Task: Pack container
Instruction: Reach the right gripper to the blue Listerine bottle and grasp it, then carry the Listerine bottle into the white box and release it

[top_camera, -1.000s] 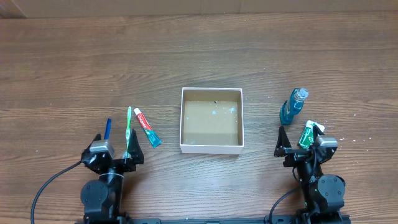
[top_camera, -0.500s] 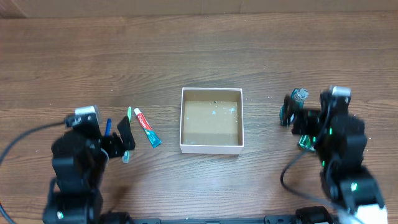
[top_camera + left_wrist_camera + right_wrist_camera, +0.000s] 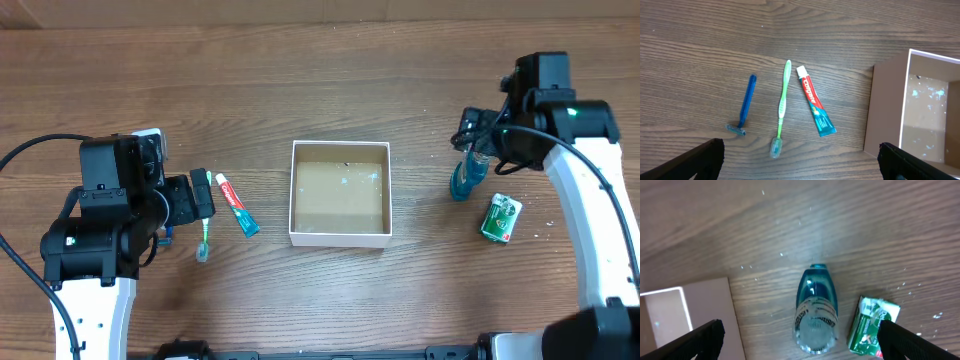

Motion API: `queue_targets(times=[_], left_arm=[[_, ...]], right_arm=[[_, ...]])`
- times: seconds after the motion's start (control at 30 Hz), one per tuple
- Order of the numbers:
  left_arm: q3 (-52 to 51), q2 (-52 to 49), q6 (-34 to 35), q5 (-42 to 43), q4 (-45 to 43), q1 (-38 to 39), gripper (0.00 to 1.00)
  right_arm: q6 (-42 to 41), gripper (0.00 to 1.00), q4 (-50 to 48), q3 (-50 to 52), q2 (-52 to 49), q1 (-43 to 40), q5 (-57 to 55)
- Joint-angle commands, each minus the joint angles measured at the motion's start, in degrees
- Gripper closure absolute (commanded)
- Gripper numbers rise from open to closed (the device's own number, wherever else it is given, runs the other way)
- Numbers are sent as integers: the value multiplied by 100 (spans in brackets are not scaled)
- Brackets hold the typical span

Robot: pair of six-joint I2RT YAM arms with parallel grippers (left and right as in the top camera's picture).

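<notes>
The top of the upright teal-blue bottle is lined up between my open fingers. My right gripper should go down first and then close, to get around the bottle's upper part.
The container (image 3: 340, 239) is a square white-walled box with a brown floor at the table's middle; it shows in the left wrist view (image 3: 886, 110) and the right wrist view (image 3: 685, 312). My left gripper (image 3: 198, 196) (image 3: 802, 164) is open and empty above a blue razor (image 3: 746, 106), a green toothbrush (image 3: 781, 107) (image 3: 204, 240) and a toothpaste tube (image 3: 815, 107) (image 3: 237, 205). My right gripper (image 3: 478, 135) (image 3: 805, 342) is open and empty, hovering over an upright blue mouthwash bottle (image 3: 815, 307) (image 3: 462, 181). A green packet (image 3: 872, 325) (image 3: 500, 218) lies right of the bottle.
The container holds nothing. The toiletries lie in a row left of it, the bottle and packet to its right. In the overhead view the left arm hides most of the razor. Wood table all around.
Both arms have risen from the table's front edge and moved forward. The left now hangs over the razor and toothbrush, the right over the bottle. No object has moved.
</notes>
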State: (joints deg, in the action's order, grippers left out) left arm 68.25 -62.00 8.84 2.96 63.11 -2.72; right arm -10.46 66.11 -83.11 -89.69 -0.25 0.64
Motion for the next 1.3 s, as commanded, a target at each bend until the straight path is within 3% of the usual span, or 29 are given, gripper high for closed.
queue_targets(times=[0.0,0.37,0.4,0.53,0.6,0.9,1.13,1.23,1.27], left_arm=[[162,7,-70,116,11,13,0],[162,7,-70,116,42,13,0],[162,7,-70,116,44,13,0],[162,7,-70,116,76,13,0],[162,7,-68,116,74,13,0],[162,7,-68,118,74,13,0],[162,7,-70,116,74,13,0],[162,7,-70,116,72,13,0],[162,7,-70,116,74,13,0]], right_arm=[[-2,0,85,-122,-328,-15,50],[-2,3,-367,452,-831,-20,-39],[0,6,-376,455,-850,-20,-107],[0,34,-389,474,-850,-20,-125],[0,42,-391,474,-850,-20,-125],[-2,61,-389,474,-850,-20,-205],[-4,83,-367,404,-800,-20,-201],[-4,85,-197,24,-501,44,-179],[-4,93,-74,-199,-308,109,-173]])
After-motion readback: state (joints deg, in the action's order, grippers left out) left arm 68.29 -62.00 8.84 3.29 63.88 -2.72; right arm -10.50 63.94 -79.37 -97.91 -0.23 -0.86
